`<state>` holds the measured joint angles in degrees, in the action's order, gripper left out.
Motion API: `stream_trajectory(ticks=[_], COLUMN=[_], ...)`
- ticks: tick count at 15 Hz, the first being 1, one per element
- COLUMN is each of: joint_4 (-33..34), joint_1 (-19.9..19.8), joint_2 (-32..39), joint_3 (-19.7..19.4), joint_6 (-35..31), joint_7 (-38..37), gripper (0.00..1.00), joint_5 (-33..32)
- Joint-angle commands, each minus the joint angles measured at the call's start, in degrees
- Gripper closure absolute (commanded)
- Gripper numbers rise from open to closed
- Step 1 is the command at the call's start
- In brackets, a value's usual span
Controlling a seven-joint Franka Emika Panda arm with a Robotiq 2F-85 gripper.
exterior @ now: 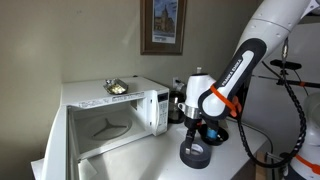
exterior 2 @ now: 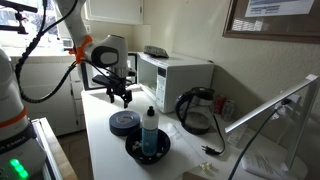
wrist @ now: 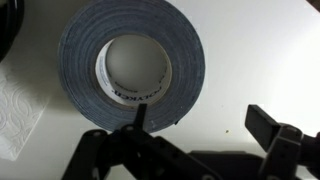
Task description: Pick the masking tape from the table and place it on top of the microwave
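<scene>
My gripper comes down next astride the roll's side away from the black dish point(exterior: 187, 152) point(wrist: 186, 86), which lies beside the roll, as the roll's open core admits one finger.
The duct tape, a dark grey roll with a white core, lies flat on the white table point(exterior 2: 98, 135) in both exterior views point(exterior: 195, 153) point(exterior 2: 124, 122). It fills much of the upper left of the wrist view point(wrist: 85, 50). My gripper point(wrist: 200, 125) is open and empty, hanging just above the roll point(exterior: 206, 131) point(exterior 2: 122, 96). One finger is over the roll's near edge and the other is over bare table. The white microwave point(exterior: 100, 95) point(exterior 2: 178, 72) stands behind with its door swung open.
A small foil-like object point(exterior: 117, 87) lies on the microwave top. A dark kettle point(exterior 2: 195, 110) point(exterior: 180, 100) stands beside the microwave. A black dish holding a blue bottle point(exterior 2: 148, 143) sits near the tape. A white paper towel point(wrist: 15, 115) lies beside the roll.
</scene>
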<state>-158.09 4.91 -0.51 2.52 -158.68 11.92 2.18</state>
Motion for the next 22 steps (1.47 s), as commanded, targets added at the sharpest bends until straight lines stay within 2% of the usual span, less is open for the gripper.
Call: stream_trajectory(ticks=[1,3,5,11,15,16,17,20,21,22], joint_4=[0.3,0.5,0.5,1.6,2.9,3.2,3.3,3.6,3.1,2.8], joint_1=[-0.2,-1.0,-1.5,-3.7,-4.3,-4.4,-4.4,-3.3,-1.8,-0.7], joint_2=[5.2,6.7,8.3,11.7,13.3,13.6,13.6,12.6,10.8,9.6], joint_3=[1.2,1.9,1.7,1.6,1.4,1.3,1.3,0.5,-0.7,-1.6], joint_6=[-2.1,-1.7,-3.0,-5.0,-5.0,-4.9,-4.9,-3.5,-1.8,-0.7], joint_7=[7.5,8.7,6.7,6.6,5.7,5.6,5.5,3.3,0.4,-1.9], gripper=[0.0,0.0,0.0,0.0,0.23,0.37,0.47,0.7,0.77,0.78], joint_5=[6.0,7.4,5.4,2.4,0.1,-0.4,-1.1,-4.2,-7.1,-9.9])
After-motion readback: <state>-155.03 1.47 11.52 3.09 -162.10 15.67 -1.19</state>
